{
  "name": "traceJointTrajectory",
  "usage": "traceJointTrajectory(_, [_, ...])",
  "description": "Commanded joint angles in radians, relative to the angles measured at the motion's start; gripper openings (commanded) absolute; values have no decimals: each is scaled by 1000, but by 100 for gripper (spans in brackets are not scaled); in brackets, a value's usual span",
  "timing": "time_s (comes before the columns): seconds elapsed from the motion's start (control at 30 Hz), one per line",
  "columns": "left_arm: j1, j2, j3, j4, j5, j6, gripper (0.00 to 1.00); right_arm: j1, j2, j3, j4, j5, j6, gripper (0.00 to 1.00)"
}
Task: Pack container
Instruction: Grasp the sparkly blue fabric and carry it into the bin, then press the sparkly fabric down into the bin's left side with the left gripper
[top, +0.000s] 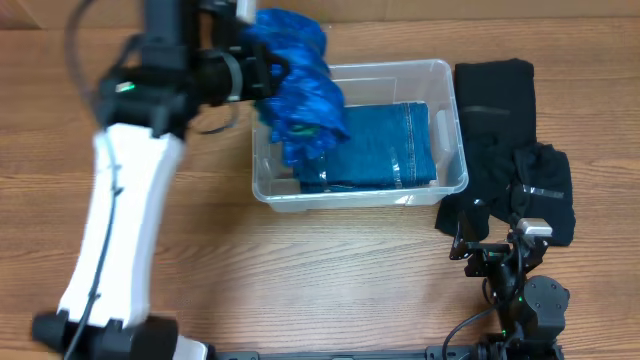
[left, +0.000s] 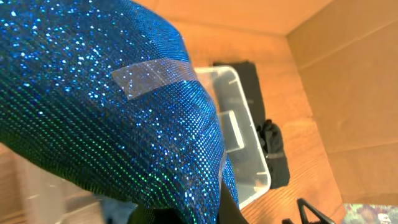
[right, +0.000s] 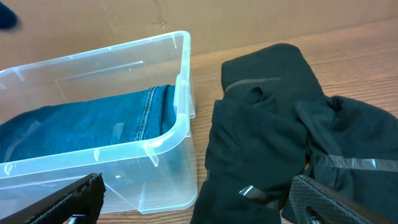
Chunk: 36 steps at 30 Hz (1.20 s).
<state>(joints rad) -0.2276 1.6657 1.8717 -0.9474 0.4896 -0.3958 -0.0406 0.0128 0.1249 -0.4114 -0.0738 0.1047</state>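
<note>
My left gripper needs to lower and shift over the jeans (top: 385, 145), to the right in the overhead view, since the sparkly garment (top: 300, 85) still hangs past the container's rim.
The clear plastic container (top: 449, 120) stands mid-table with folded blue jeans (top: 385, 145) inside. My left gripper (top: 262, 75) is shut on a sparkly blue garment (top: 300, 85) and holds it over the container's left end; the cloth drapes into the bin. In the left wrist view the sparkly garment (left: 106, 106) fills most of the left half of the frame; the container (left: 239, 134) shows behind it. My right gripper (top: 500, 255) is open and empty, near the front right. In the right wrist view the container (right: 168, 149) sits left and black clothes (right: 267, 143) right.
A pile of black clothes (top: 505, 140) lies on the wood table right of the container, with a bundled black piece (top: 545, 190) nearest my right gripper. A cardboard wall (left: 354, 93) stands behind the table.
</note>
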Motion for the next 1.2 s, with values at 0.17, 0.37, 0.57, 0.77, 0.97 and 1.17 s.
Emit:
traceJointTrajectory(0.17, [-171, 258, 2, 128, -208, -246, 4, -5, -10, -4, 0, 1, 4, 100])
traceJointTrajectory(0.37, [-151, 342, 2, -104, -353, -206, 25, -5, -10, -4, 0, 1, 4, 100])
traceJointTrajectory(0.57, [-24, 276, 5, -245, -356, -97, 74, -5, -10, -4, 0, 1, 4, 100])
traceJointTrajectory(0.77, [-67, 240, 5, -98, -169, 26, 69, -5, -10, -4, 0, 1, 4, 100])
traceJointTrajectory(0.97, [-256, 303, 4, 159, -276, 49, 74, -5, -10, -4, 0, 1, 4, 100])
traceJointTrajectory(1.17, [-304, 535, 4, 245, -203, 34, 73, -5, -10, -4, 0, 1, 4, 100])
